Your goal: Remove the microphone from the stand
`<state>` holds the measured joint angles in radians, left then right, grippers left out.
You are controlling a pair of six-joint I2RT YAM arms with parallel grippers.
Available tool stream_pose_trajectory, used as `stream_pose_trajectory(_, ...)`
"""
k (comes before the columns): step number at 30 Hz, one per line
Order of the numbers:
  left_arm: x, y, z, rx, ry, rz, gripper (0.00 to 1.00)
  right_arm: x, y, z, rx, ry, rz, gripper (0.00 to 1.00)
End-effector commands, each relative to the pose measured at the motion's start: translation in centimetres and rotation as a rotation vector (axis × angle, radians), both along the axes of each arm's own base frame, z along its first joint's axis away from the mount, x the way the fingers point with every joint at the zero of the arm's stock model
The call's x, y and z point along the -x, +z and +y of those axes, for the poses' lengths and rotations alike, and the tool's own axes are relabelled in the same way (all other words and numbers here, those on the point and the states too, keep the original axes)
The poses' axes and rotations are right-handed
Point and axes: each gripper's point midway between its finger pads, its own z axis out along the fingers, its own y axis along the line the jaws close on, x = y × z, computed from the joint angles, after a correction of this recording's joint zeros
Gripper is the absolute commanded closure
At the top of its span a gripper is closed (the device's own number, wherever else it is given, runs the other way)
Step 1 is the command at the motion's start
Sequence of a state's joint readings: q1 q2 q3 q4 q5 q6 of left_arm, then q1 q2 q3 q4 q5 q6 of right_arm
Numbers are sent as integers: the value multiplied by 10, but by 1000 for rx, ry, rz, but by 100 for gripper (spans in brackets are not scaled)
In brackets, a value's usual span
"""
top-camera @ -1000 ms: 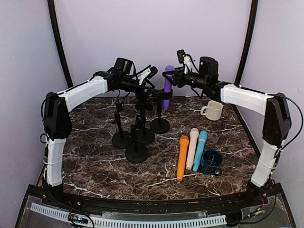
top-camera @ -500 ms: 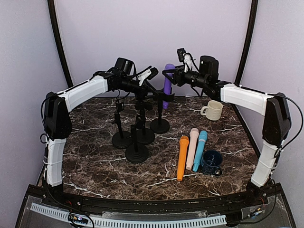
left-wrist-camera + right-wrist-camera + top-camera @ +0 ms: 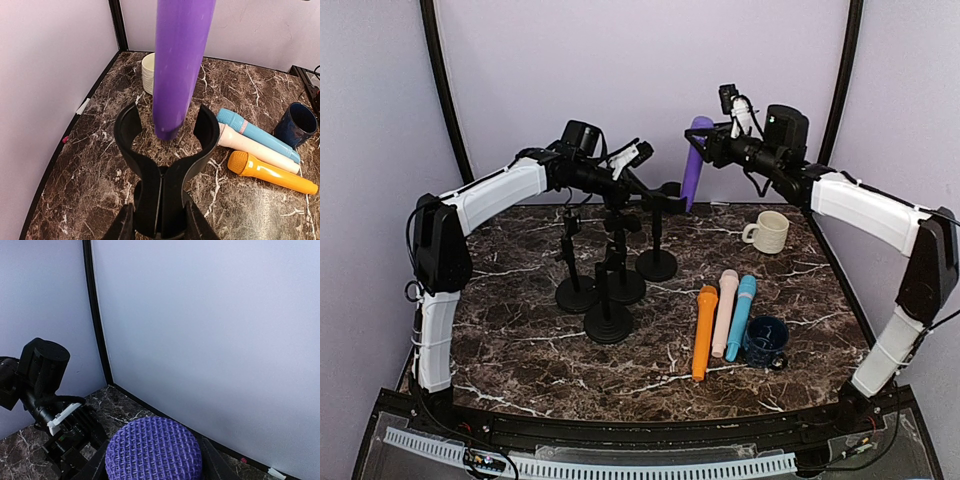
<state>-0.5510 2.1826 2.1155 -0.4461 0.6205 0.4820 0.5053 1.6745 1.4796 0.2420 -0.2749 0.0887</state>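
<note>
The microphone swings down in my right gripper next, tilts flat and goes onto the tabletop beside the orange microphone, as it's already clear of the stand clip.
The purple microphone [image 3: 695,160] hangs nearly upright in the air at the back, with my right gripper [image 3: 713,148] shut on its upper part. In the right wrist view its mesh head [image 3: 154,450] fills the space between my fingers [image 3: 212,465]. The lower end of the microphone [image 3: 182,65] sits just beyond the open prongs of the black stand clip [image 3: 165,165]. My left gripper [image 3: 159,226] is shut on the neck of that clip. The stand [image 3: 656,263] rests on its round base on the marble table.
Three more black stands [image 3: 608,322] cluster left of centre. An orange microphone [image 3: 704,330], a pink one [image 3: 725,312] and a blue one [image 3: 741,316] lie side by side at front right, next to a dark blue mug [image 3: 766,340]. A cream mug [image 3: 769,231] stands at back right.
My left gripper closed on the stand's clip. My right gripper carried the purple microphone up and to the right, out of the clip's prongs.
</note>
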Motion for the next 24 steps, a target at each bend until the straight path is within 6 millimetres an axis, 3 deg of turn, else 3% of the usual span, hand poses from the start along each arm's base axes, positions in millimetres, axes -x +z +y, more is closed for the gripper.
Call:
stream_pose_trajectory(1,-6,16,-1,16,24,-30,77,11,41,-38,-51,-130,-80,93)
stream_pose_trajectory(4,-9,31,-4,53,35,-49,65,19,42,-52,-38,-179,-67,93)
stream_pose_trajectory(7,-10,46,-7,94,43,-49,37,35,46,-64,-43,-196,-54,93)
stream_pose_trajectory(11,-5,75,-11,167,9,-66,22,55,43,-79,-53,-218,-7,93)
stream_pose_trajectory(16,8,120,-11,259,-21,-95,18,79,24,-86,-91,-192,121,93)
stream_pose_trajectory(19,12,144,-4,294,21,-96,18,92,-3,-80,-103,-136,245,93)
stream_pose_trajectory(20,15,155,1,305,41,-104,18,96,-13,-78,-111,-124,287,93)
stream_pose_trajectory(21,12,155,6,299,83,-98,18,99,-24,-77,-116,-114,328,93)
stream_pose_trajectory(22,18,170,14,319,115,-100,18,103,-33,-74,-124,-107,363,94)
stream_pose_trajectory(23,12,159,20,308,181,-79,18,106,-43,-72,-131,-99,398,94)
stream_pose_trajectory(24,20,179,31,333,208,-107,18,110,-52,-68,-136,-90,431,94)
